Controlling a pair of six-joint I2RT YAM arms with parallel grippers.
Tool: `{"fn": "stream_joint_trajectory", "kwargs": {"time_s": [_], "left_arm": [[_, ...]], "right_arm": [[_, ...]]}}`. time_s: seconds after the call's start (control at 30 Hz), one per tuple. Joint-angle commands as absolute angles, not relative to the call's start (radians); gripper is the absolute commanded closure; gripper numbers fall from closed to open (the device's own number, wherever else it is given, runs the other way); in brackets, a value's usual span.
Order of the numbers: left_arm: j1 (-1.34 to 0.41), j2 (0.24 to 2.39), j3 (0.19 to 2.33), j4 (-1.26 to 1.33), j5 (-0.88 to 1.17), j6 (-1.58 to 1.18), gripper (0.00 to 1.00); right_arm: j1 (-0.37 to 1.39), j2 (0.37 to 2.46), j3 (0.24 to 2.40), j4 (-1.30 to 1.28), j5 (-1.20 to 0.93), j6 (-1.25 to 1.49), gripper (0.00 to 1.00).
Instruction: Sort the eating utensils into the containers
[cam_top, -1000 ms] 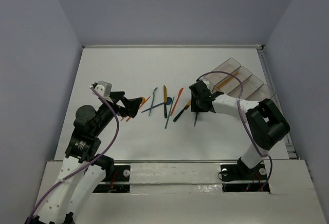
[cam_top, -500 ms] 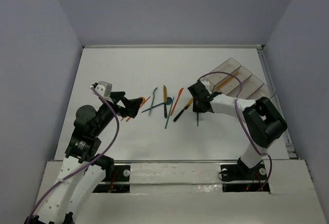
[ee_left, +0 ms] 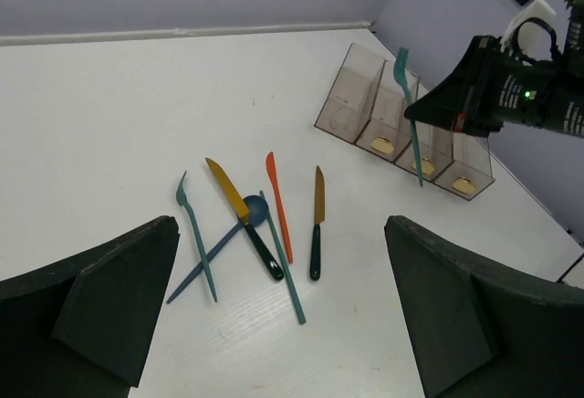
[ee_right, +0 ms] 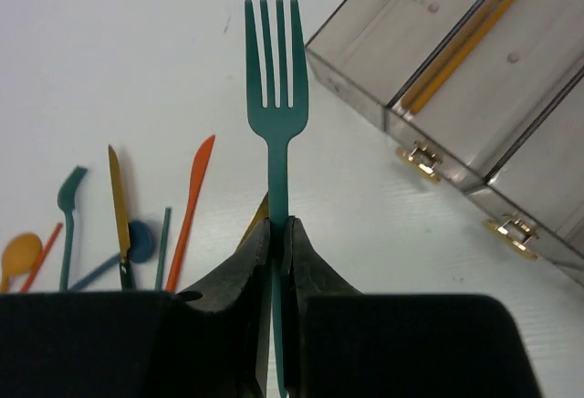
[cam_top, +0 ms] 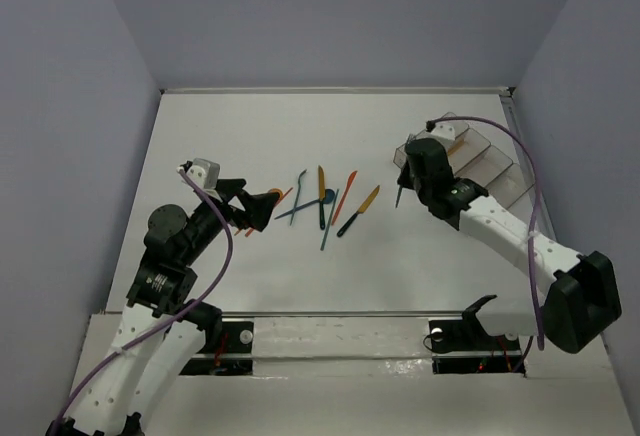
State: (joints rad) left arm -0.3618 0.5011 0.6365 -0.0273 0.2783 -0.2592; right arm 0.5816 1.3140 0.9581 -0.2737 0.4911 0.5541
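My right gripper moves over the empty end bin (ee_right: 410, 22) beside the yellow utensil (ee_right: 474, 37) next, turns the fork along it and releases, since that bin lies outward.
My right gripper (ee_right: 281, 234) is shut on the handle of a teal fork (ee_right: 276, 115), tines pointing away. In the top view it (cam_top: 405, 178) holds the fork (cam_top: 399, 196) above the table, just left of the clear divided bins (cam_top: 485, 161). The bins' near ends show in the right wrist view (ee_right: 365, 69), with a yellow utensil (ee_right: 474, 37) lying in one. Several utensils lie in a cluster mid-table (cam_top: 322, 204): a teal fork (ee_left: 196, 243), a blue spoon (ee_left: 254, 211), an orange knife (ee_left: 278, 206) and two yellow-bladed knives (ee_left: 317, 225). My left gripper (ee_left: 281, 261) is open and empty, near that cluster.
An orange spoon (cam_top: 275, 196) lies by my left gripper (cam_top: 262, 208) in the top view. The table's right rim (cam_top: 520, 146) runs just beyond the bins. Grey walls close in the back and sides.
My right gripper has lifted the teal fork off the table and carried it back and to the right, towards the bins. The left arm has not moved.
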Motion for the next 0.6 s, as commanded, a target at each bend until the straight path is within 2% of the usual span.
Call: {"fn": "stream_joint_trajectory", "kwargs": {"time_s": [0.0, 0.1, 0.2, 0.37, 0.57], "left_arm": [[-0.368, 0.486, 0.67, 0.025, 0.295, -0.249, 0.01], [-0.377, 0.477, 0.669, 0.023, 0.293, -0.247, 0.01], [-0.377, 0.466, 0.669, 0.018, 0.288, -0.244, 0.01], [-0.397, 0.454, 0.675, 0.011, 0.276, -0.238, 0.01], [-0.416, 0.449, 0.675, 0.006, 0.268, -0.233, 0.01]], "right_arm": [[0.395, 1.249, 0.948, -0.183, 0.491, 0.54, 1.0], [0.331, 1.209, 0.942, -0.131, 0.453, 0.535, 1.0], [0.289, 1.23, 0.965, -0.115, 0.506, 0.515, 1.0], [0.157, 1.314, 1.005, -0.06, 0.503, 0.531, 1.0], [0.123, 1.465, 1.086, 0.03, 0.488, 0.555, 1.0]]}}
